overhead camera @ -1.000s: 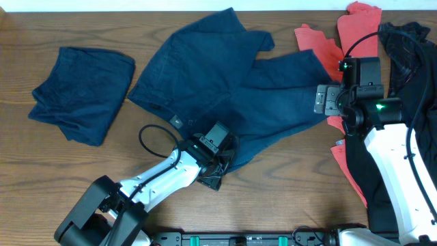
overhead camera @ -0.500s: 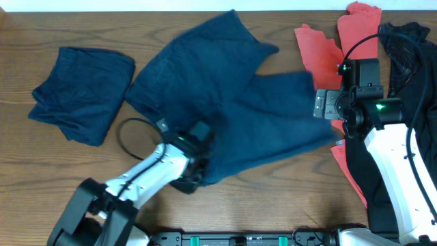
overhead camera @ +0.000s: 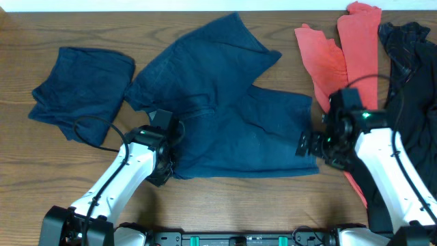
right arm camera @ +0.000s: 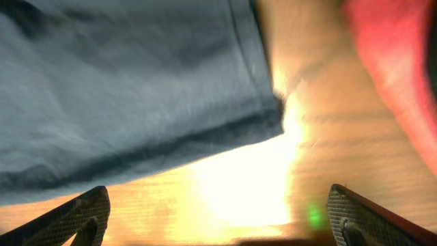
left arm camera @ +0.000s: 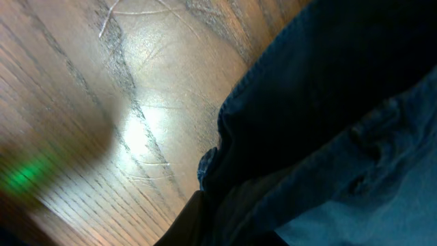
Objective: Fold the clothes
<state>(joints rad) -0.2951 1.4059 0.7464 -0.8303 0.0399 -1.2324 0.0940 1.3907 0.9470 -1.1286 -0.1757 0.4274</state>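
I will lower my right gripper onto the near corner of the navy garment by the red shirt, because my left gripper already holds the other end of that hem.
A large navy garment (overhead camera: 225, 116) lies spread across the middle of the table. My left gripper (overhead camera: 166, 162) sits at its lower left edge, shut on the fabric. In the left wrist view the navy cloth (left arm camera: 328, 102) bunches over a dark finger (left arm camera: 205, 219). My right gripper (overhead camera: 308, 145) hovers at the garment's lower right corner. It is open, with mesh-faced fingers (right arm camera: 85, 213) wide apart and only bare wood between them. The navy hem corner (right arm camera: 270, 119) lies just beyond them. A folded navy piece (overhead camera: 82, 92) rests at the left.
A red shirt (overhead camera: 334, 55) lies at the back right, its edge (right arm camera: 403, 75) showing in the right wrist view. Black garments (overhead camera: 410, 61) are heaped at the far right, partly under the right arm. Bare wooden table (overhead camera: 259, 205) runs along the front edge.
My left gripper has shut on the navy garment's lower edge and pulled it left, flattening the cloth. My right arm has come forward, down to the garment's lower right corner.
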